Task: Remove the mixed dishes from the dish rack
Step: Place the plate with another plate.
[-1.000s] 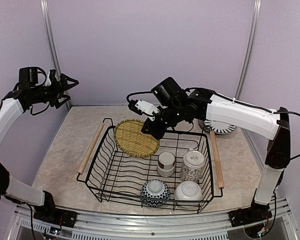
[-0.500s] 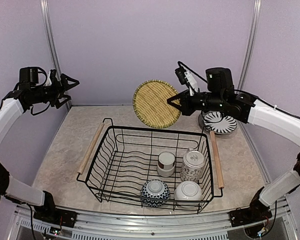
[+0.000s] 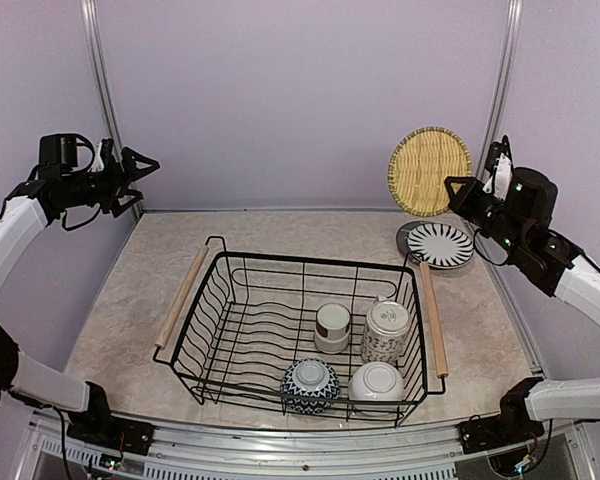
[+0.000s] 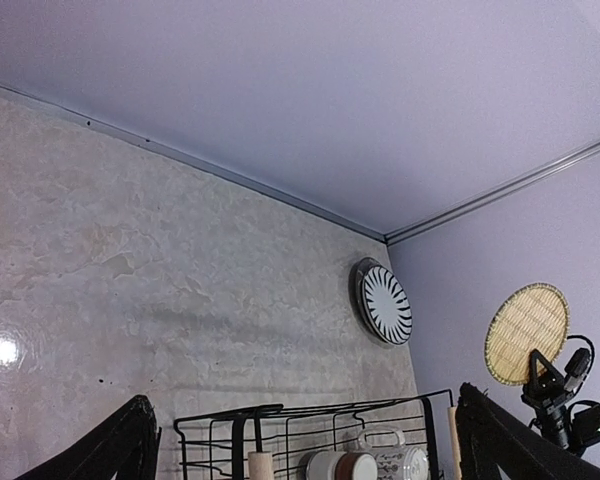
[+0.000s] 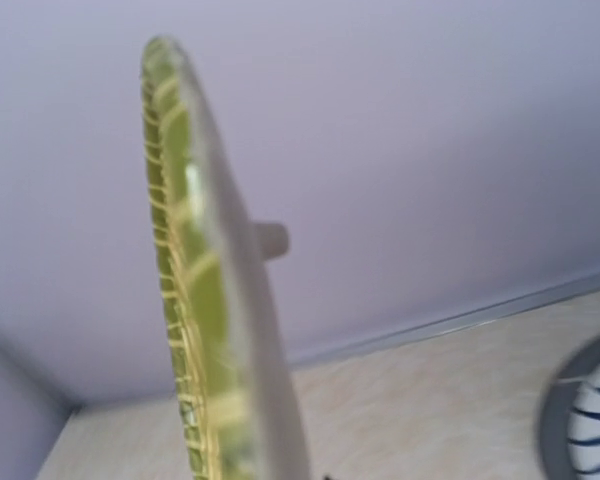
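The mat stands upright above the plate. I will next move my right gripper down, tilt the mat [image 3: 430,171] flat, and let go of it onto the top of the black-white striped plate [image 3: 440,244].
My right gripper [image 3: 460,194] is shut on the edge of the round woven yellow mat [image 3: 430,171] and holds it upright, high at the rear right, above the black-white striped plate [image 3: 440,244] that lies on the table. In the right wrist view the mat [image 5: 195,300] is edge-on and blurred. The black wire dish rack [image 3: 310,262] holds the white cup with brown band [image 3: 332,327], the tall patterned cup [image 3: 386,332], the blue-patterned bowl [image 3: 310,385] and the white bowl [image 3: 376,384]. My left gripper [image 3: 145,165] is open and empty, raised at the far left.
The rack's wooden handles lie along its left side [image 3: 182,296] and right side [image 3: 434,318]. The purple back wall stands close behind the mat. The left wrist view shows the plate [image 4: 385,302], the mat [image 4: 526,333] and the rack's far rim [image 4: 310,415].
My right arm lifted the mat out of the rack and swung it to the rear right, over the striped plate. The left arm has not moved.
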